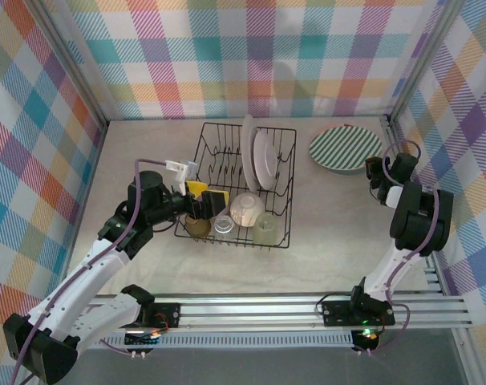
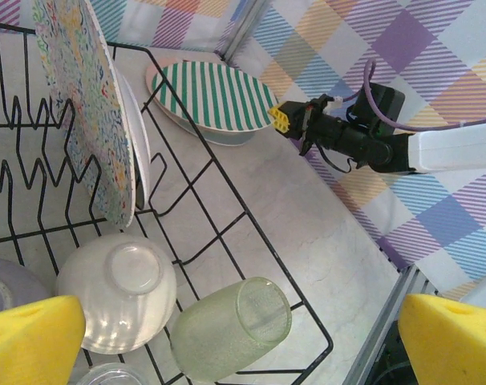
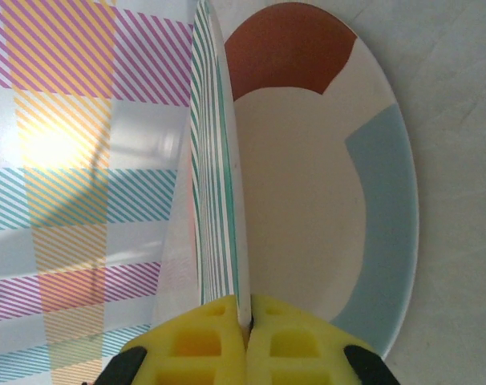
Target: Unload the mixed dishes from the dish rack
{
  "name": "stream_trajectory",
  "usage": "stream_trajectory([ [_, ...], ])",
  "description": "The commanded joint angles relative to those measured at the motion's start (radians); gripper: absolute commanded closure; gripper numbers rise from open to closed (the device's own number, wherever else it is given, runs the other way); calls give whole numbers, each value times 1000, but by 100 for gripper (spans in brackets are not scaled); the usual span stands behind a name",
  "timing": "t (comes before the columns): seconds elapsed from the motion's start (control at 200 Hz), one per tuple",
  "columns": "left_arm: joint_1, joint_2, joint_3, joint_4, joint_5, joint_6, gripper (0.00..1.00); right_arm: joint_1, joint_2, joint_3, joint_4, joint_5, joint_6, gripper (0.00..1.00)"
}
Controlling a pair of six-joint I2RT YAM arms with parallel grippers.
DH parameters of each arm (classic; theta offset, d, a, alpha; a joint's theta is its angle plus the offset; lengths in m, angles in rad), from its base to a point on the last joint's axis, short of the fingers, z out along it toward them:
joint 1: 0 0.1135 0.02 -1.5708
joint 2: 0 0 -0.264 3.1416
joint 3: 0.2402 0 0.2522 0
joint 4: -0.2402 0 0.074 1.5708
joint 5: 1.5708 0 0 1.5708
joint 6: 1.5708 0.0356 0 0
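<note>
To set the green-striped plate onto the other plate, my right gripper should lower first, then release its rim.
The black wire dish rack (image 1: 285, 192) stands mid-table. Two plates (image 1: 259, 156) stand upright in its slots. Along its front lie an amber cup (image 1: 197, 226), a clear cup (image 1: 224, 227), an upturned cream bowl (image 1: 247, 208) and a pale green cup (image 1: 266, 228). My left gripper (image 1: 207, 194) hangs open over the rack's front left. In its wrist view the green cup (image 2: 227, 329) and the bowl (image 2: 119, 289) lie below the spread fingers (image 2: 30, 341). My right gripper (image 3: 247, 321) is shut on the rim of a green-striped plate (image 3: 215, 200), which sits over another plate (image 3: 315, 200) at the back right.
The striped plate (image 1: 346, 150) sits close to the back right corner, near the checked walls. A patterned plate (image 2: 83, 104) in the rack leans in front of a white one. An aluminium rail (image 1: 307, 309) runs along the near edge. Bare table lies between the rack and the right arm (image 1: 415, 216).
</note>
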Motion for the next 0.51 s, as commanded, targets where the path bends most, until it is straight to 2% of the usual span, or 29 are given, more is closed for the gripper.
stream_trajectory([
  [0.0,14,-13,-11,44,27,-8,0,-13,21,54,95,-54,-8,100],
  [0.34,17,-10,-11,38,24,-2,0,-24,73,67,67,-94,-7,98],
  [0.43,19,-10,-9,35,21,2,0,-24,59,60,3,-81,-20,91],
  [0.5,19,-11,-10,35,21,3,0,-24,48,74,-72,-64,-40,89],
])
